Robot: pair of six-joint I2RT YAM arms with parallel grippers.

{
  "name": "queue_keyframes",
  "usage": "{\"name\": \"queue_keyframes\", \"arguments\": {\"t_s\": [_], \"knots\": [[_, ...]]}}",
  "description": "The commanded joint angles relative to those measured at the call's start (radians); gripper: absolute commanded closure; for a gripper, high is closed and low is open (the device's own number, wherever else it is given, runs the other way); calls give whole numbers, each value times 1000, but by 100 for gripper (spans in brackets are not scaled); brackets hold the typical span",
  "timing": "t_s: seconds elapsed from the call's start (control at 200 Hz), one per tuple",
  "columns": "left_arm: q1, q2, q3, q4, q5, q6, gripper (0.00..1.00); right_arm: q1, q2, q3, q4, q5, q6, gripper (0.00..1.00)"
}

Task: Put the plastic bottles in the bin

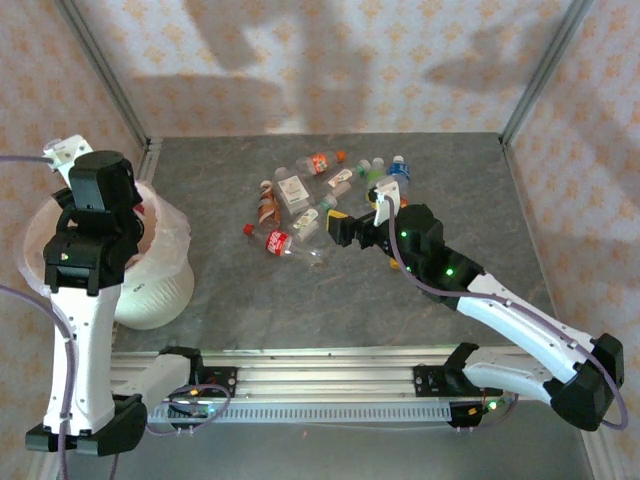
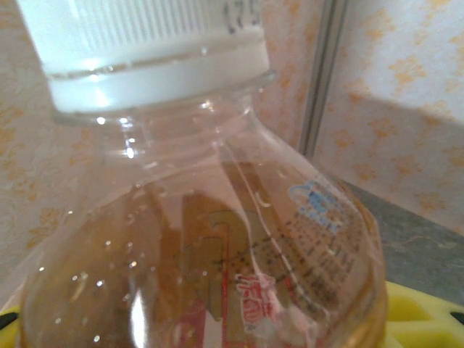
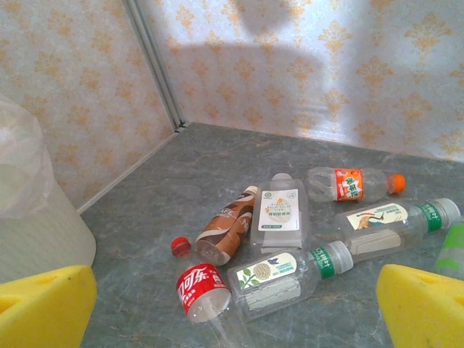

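Observation:
I will next move my left gripper down, tilt its fingers downward and let go of the clear bottle inside the bin's rim, because the lined bin's opening (image 1: 148, 228) is below my gripper.
A clear bottle (image 2: 210, 239) with a white cap and brownish-red label sits very close in the left wrist view. My left gripper (image 2: 217, 319) is shut on it, above the pale bin (image 1: 150, 290) lined with a white bag. Several bottles (image 1: 320, 195) lie in a pile mid-table. Nearest my right gripper (image 3: 232, 304) are a red-labelled cola bottle (image 3: 199, 290) and a green-collared bottle (image 3: 279, 275). Behind them lie a brown bottle (image 3: 226, 226), a square white-labelled one (image 3: 279, 214) and an orange-labelled one (image 3: 351, 183). That right gripper (image 1: 345, 228) is open, holding nothing, just short of the pile.
Patterned walls close the table at the back and both sides, with metal corner posts (image 1: 530, 90). The bin (image 3: 29, 217) stands at the left of the right wrist view. Bare grey tabletop (image 1: 300, 300) lies between the pile and the arm rail.

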Motion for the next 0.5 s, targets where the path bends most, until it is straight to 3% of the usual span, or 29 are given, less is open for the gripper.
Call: {"name": "queue_keyframes", "arguments": {"t_s": [0.0, 0.265, 0.495], "knots": [[66, -12, -34, -30, 43, -5, 51, 5, -7, -4, -8, 20, 17, 1], [273, -23, -149, 12, 224, -57, 50, 5, 36, 17, -10, 1, 24, 1], [365, -16, -223, 29, 305, -83, 49, 5, 67, 36, -14, -2, 43, 1]]}}
